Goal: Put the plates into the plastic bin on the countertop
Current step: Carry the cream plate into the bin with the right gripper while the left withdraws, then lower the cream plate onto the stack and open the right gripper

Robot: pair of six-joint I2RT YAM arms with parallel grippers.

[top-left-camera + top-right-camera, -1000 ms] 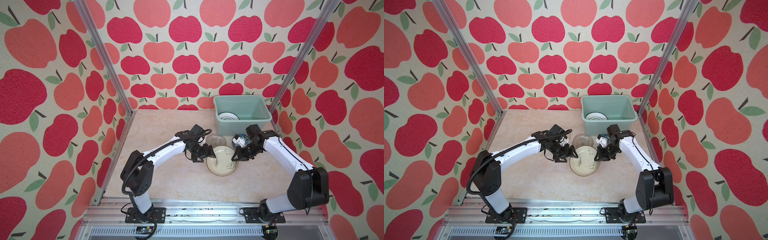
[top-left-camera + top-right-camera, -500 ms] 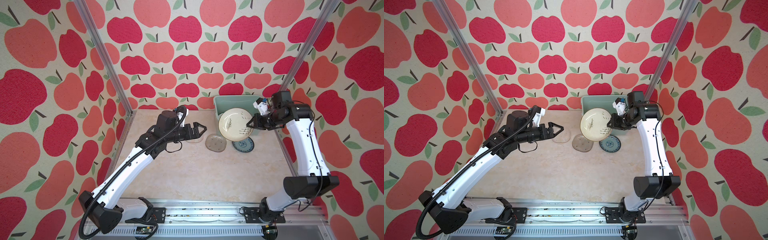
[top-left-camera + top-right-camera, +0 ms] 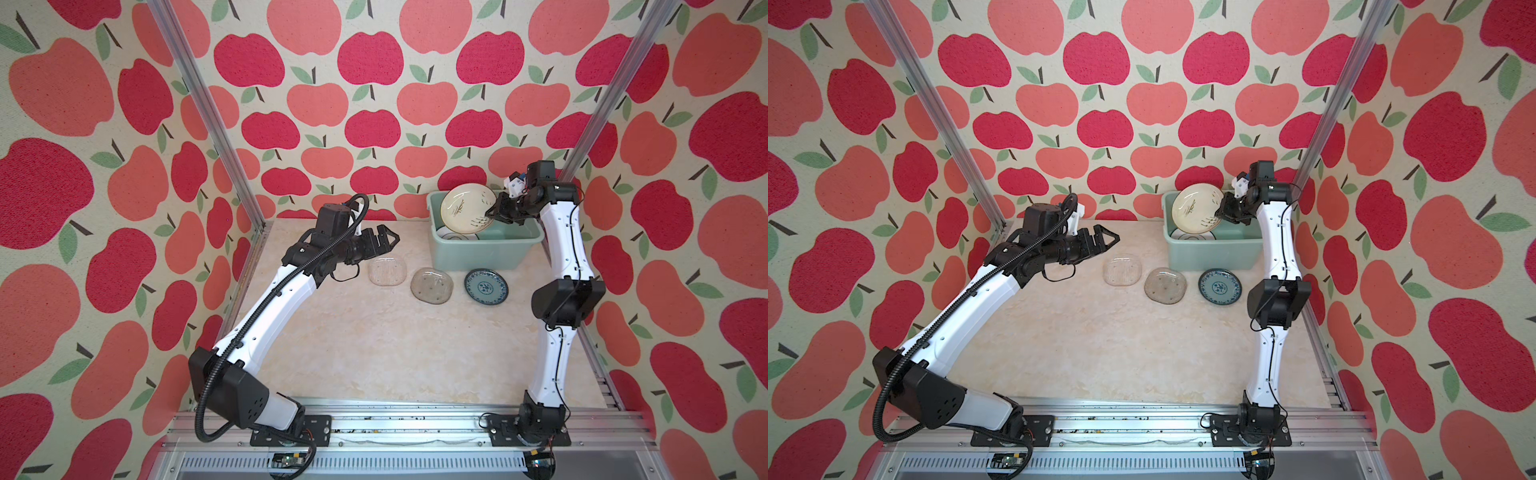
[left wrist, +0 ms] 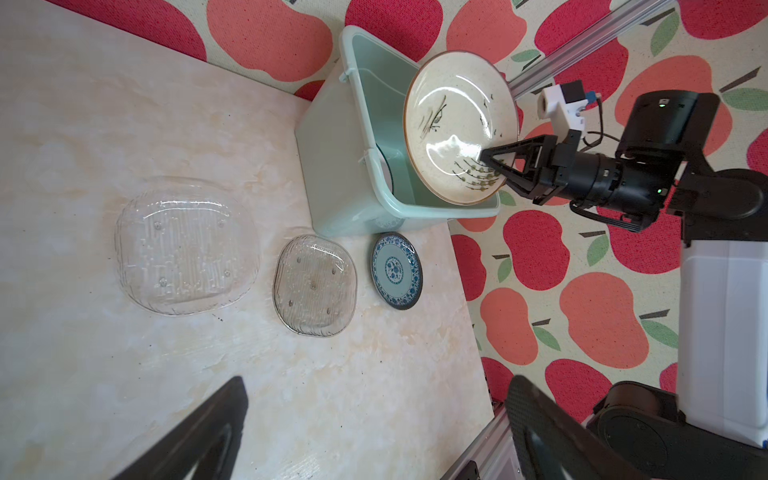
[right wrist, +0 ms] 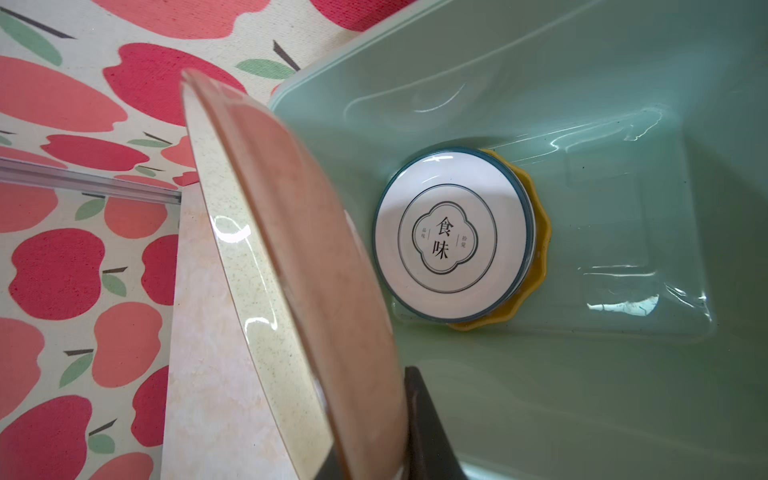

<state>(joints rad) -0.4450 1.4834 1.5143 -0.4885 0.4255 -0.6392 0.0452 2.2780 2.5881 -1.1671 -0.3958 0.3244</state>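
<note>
My right gripper lowers into the bin [image 5: 582,374] next and releases the cream plate's rim over the dark-rimmed white plate [image 5: 453,235], since the stack lies below my gripper.
My right gripper [image 3: 490,214] [image 5: 370,436] is shut on the rim of a cream ink-drawn plate [image 3: 467,208] [image 4: 457,124] [image 5: 291,270], which hangs tilted on edge over the mint-green plastic bin [image 3: 478,255] [image 5: 582,374]. In the bin a white plate with a dark rim [image 5: 453,237] lies on a yellow scalloped plate [image 5: 538,249]. Two clear glass plates [image 3: 387,271] [image 3: 431,285] and a teal patterned plate [image 3: 486,286] lie on the countertop [image 3: 374,353] in front of the bin. My left gripper [image 3: 388,239] [image 4: 374,386] hovers open and empty, left of the glass plates.
The bin stands in the back right corner against the apple-patterned wall. Aluminium rails [image 3: 598,374] edge the countertop, and slanted posts [image 3: 208,116] rise at the back corners. The right arm's elbow [image 3: 567,301] hangs just right of the teal plate.
The right gripper has lifted the cream plate from the middle of the countertop and carried it back over the bin. The left gripper let go, opened wide and drew back to the left.
</note>
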